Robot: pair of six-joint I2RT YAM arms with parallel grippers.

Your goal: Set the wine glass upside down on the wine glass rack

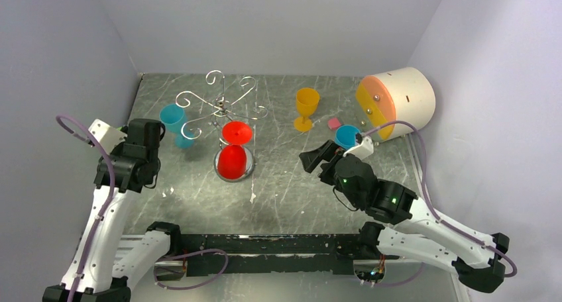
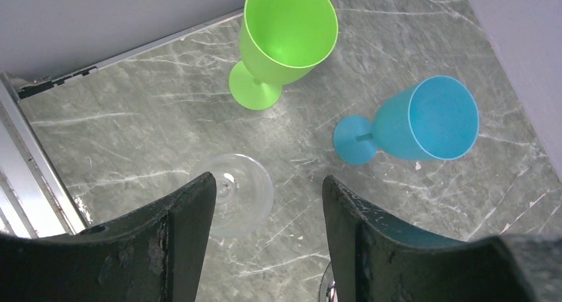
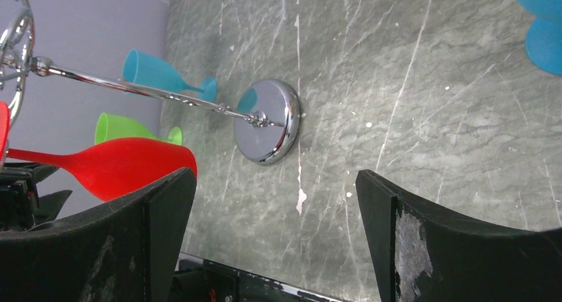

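I need to lower my left gripper next, and then I need to move it back to the near rim of the clear wine glass's bowl.
The wine glass rack [image 1: 222,104] stands left of centre, its shiny round base [image 3: 268,130] and post also in the right wrist view. A red wine glass [image 1: 232,160] hangs upside down from one arm, its foot [image 1: 236,132] on top. In the left wrist view a clear wine glass [image 2: 242,193] stands upright on the table, partly behind my left finger. My left gripper [image 2: 268,202] hovers over it, open, with nothing between the jaws. My right gripper [image 3: 275,202] is wide open and empty, right of the rack [image 1: 317,157].
A green glass [image 2: 285,37] and a blue glass [image 2: 424,120] stand by the left wall. An orange glass [image 1: 306,106], another blue glass [image 1: 346,136] and a small pink piece [image 1: 334,123] lie right of the rack. A white and orange drum [image 1: 397,102] lies at the back right.
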